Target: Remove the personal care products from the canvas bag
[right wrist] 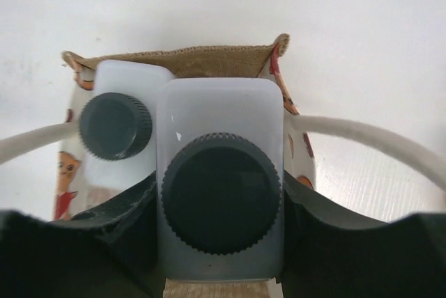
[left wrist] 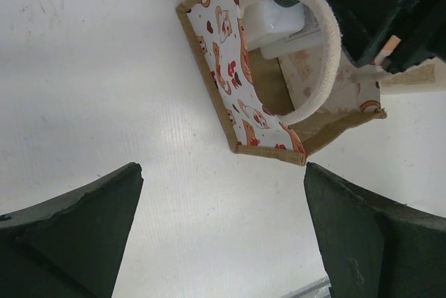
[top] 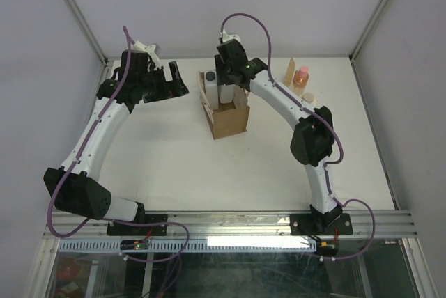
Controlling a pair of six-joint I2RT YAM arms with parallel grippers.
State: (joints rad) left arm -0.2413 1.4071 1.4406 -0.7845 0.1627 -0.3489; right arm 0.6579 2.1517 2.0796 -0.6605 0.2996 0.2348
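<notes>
I will raise my right gripper past the bag's handles, cross, then lower and release beside the cream bottle, on the side nearer my base.
The canvas bag [top: 230, 121] stands upright at mid-table, brown with a printed white side [left wrist: 221, 68]. Two white bottles with dark round caps stand in it. My right gripper [right wrist: 219, 209] reaches in from above and is shut on the nearer white bottle [right wrist: 220, 193], one finger on each flank. The other white bottle [right wrist: 115, 127] stands beside it, untouched. My left gripper [left wrist: 223, 173] hangs open and holds nothing, over bare table left of the bag. An orange-pink bottle [top: 301, 77], a tan flat tube [top: 288, 72] and a cream bottle [top: 309, 97] stand on the table at the back right.
The bag's pale looped handles [right wrist: 369, 138] arch out on both sides of my right gripper. Grey walls close the table at the back and sides. A metal rail [top: 230, 223] runs along the near edge.
</notes>
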